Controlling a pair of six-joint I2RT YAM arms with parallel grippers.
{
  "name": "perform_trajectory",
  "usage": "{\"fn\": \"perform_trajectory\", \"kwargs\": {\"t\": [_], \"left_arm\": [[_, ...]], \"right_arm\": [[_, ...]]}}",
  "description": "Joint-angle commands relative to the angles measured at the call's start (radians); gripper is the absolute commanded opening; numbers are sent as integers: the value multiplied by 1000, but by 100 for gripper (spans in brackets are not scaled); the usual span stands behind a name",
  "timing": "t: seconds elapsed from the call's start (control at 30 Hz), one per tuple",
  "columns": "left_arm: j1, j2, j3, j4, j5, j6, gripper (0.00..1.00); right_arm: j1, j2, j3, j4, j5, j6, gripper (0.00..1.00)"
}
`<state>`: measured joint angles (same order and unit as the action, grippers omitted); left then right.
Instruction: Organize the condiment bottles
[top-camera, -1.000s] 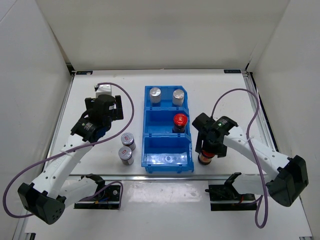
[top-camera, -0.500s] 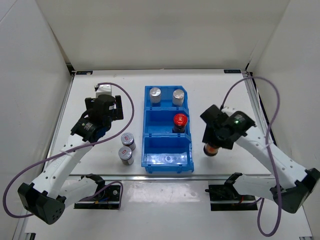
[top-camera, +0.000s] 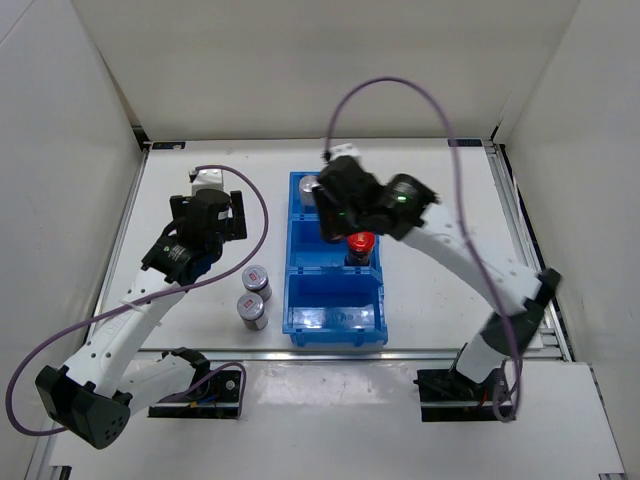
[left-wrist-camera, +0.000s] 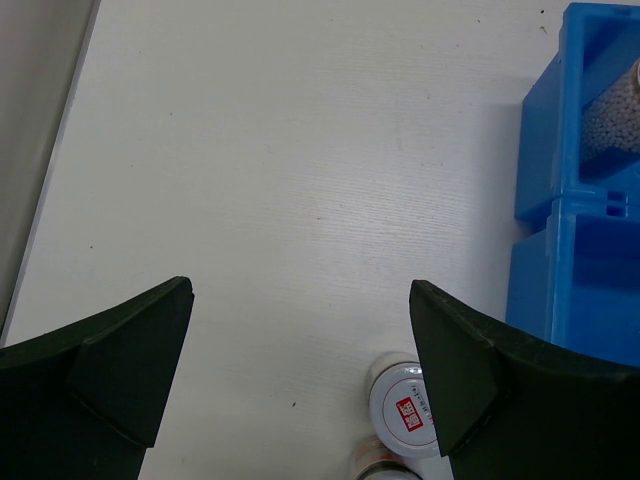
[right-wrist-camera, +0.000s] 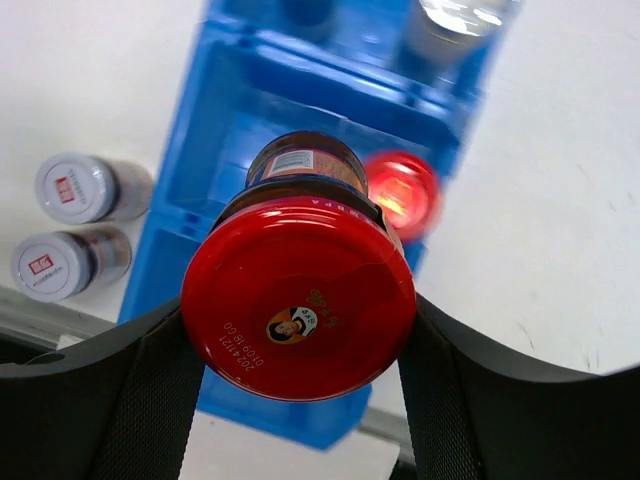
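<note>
My right gripper goes left in the top view and down into the blue bin's middle section next. The space beside the standing red-capped bottle there is free.
My right gripper (right-wrist-camera: 298, 325) is shut on a dark bottle with a red cap (right-wrist-camera: 298, 310) and holds it in the air above the blue bin (right-wrist-camera: 250, 130). In the top view the right gripper (top-camera: 338, 205) hides that bottle. A second red-capped bottle (top-camera: 360, 243) stands in the bin's middle compartment. One silver cap of a white-blue bottle (top-camera: 309, 186) shows in the back compartment. Two short grey bottles (top-camera: 256, 277) (top-camera: 252, 309) stand on the table left of the bin. My left gripper (left-wrist-camera: 300, 310) is open and empty above the table near them.
The blue bin (top-camera: 335, 300) has a front compartment with no bottle in it. White walls close in the table on the left, back and right. The right arm's purple cable arcs high over the bin.
My right gripper has lifted the red-capped bottle off the table right of the bin and swung it up and left over the bin. The left arm has not moved.
</note>
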<state>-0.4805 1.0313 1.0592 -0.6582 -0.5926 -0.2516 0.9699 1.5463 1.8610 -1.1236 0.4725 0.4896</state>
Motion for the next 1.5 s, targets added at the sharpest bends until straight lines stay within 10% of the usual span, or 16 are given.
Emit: {"fn": "perform_trajectory", "kwargs": {"t": [0.0, 0.5, 0.7, 1.0, 1.23, 1.47], "left_arm": [[3, -23, 2, 8, 8, 5, 100], [3, -5, 2, 8, 8, 5, 100], [3, 58, -25, 34, 120, -24, 100], [3, 93, -16, 34, 191, -25, 100], [-52, 101, -50, 10, 302, -54, 100], [-43, 176, -50, -89, 430, -175, 100]], "right_arm": [[61, 122, 130, 154, -18, -141, 0], [-28, 403, 77, 228, -164, -82, 2], [-50, 413, 37, 265, -202, -85, 57], [-50, 388, 136, 162, -147, -103, 99], [-50, 233, 198, 59, -5, -112, 99], [-50, -96, -106, 59, 23, -57, 99]]}}
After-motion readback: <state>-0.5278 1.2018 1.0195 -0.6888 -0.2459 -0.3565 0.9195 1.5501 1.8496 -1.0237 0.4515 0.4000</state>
